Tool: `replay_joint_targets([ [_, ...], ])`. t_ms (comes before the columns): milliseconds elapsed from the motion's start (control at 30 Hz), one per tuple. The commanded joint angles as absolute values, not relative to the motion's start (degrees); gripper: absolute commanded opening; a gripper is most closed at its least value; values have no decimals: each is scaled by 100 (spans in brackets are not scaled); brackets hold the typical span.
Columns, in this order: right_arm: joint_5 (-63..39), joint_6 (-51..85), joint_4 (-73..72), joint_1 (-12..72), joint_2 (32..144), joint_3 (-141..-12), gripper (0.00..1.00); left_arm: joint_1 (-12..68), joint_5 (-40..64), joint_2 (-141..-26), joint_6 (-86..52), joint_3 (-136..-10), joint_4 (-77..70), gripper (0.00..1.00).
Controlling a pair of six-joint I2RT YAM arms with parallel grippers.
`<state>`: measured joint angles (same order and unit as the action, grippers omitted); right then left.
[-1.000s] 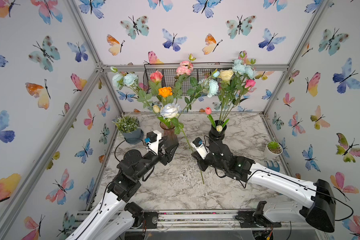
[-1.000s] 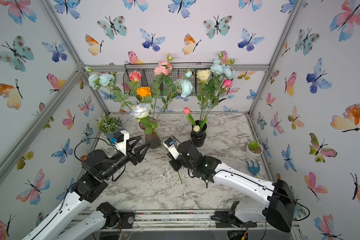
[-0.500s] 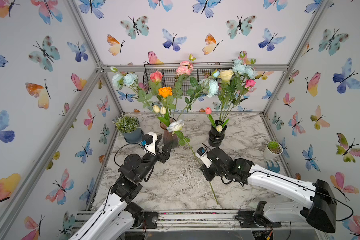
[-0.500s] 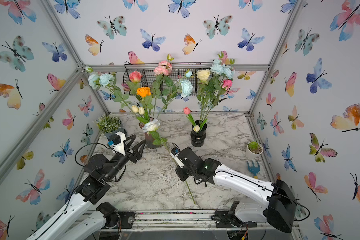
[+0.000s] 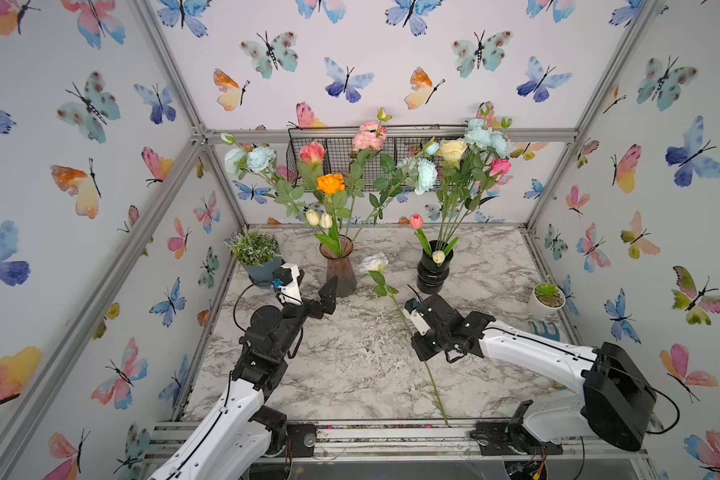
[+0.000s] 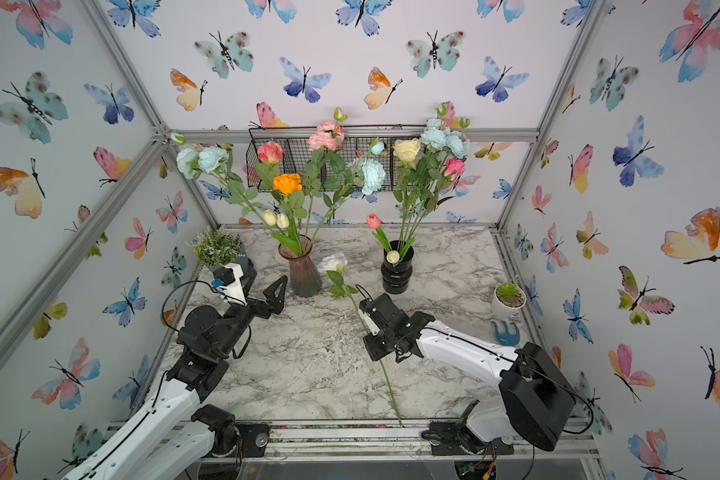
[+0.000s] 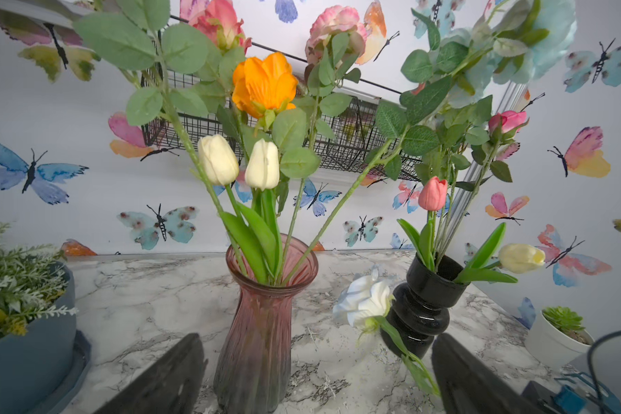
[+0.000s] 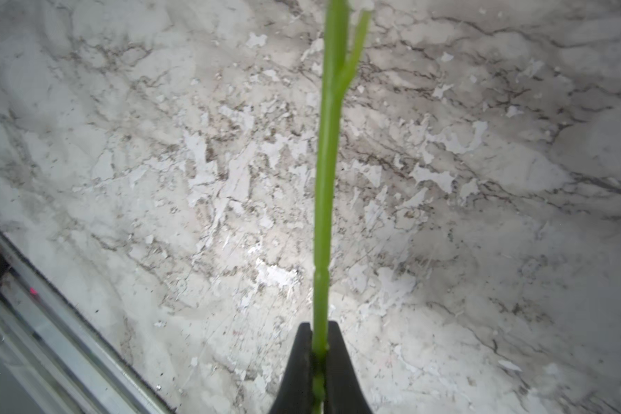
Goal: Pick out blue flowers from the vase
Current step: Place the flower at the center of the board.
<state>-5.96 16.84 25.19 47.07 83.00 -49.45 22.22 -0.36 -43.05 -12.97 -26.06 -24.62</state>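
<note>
The right gripper carries the stem to the open marble beside the pink vase, which lies outward, next. It releases the stem there with its bottom end off the front bar.
My right gripper [image 8: 319,333] is shut on the green stem [image 8: 325,179] of a blue-tinged white rose [image 5: 373,262]. The rose is out of the vase, slanting low over the marble, its bloom [image 7: 364,299] between the pink glass vase [image 5: 338,266] and a black vase [image 5: 433,270]. The stem's foot reaches the front rail. Pale blue flowers [image 5: 250,160] and another blue bloom [image 5: 425,176] still stand in the pink vase, and more blue blooms [image 5: 485,137] in the black vase. My left gripper [image 7: 318,338] is open wide and holds nothing, just in front of the pink vase [image 7: 262,322].
A leafy plant in a blue pot [image 5: 255,253] stands left of the pink vase. A small succulent in a white pot [image 5: 547,297] and a blue hand rake [image 5: 543,330] sit at the right edge. A wire basket [image 5: 341,158] hangs on the back wall.
The right gripper has carried the white rose down and toward the front, so the bloom dropped from above the pink vase to beside it. The left gripper has opened wide.
</note>
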Motion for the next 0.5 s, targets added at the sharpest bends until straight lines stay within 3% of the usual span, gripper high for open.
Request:
replay_joint_targets([
  [0, -993, 1509, 2112, 4497, 8837, -5383, 2, 2200, -574, -4477, -1668, -2750, -2621, 98],
  [300, -1222, 1283, 2013, 4268, 10815, -7231, 5, 2173, -528, -4898, -1479, -2798, -2307, 98],
  [467, -1368, 1444, 1688, 4055, 11164, -7414, 5, 2162, -767, -4754, -1242, -2719, -2163, 100],
])
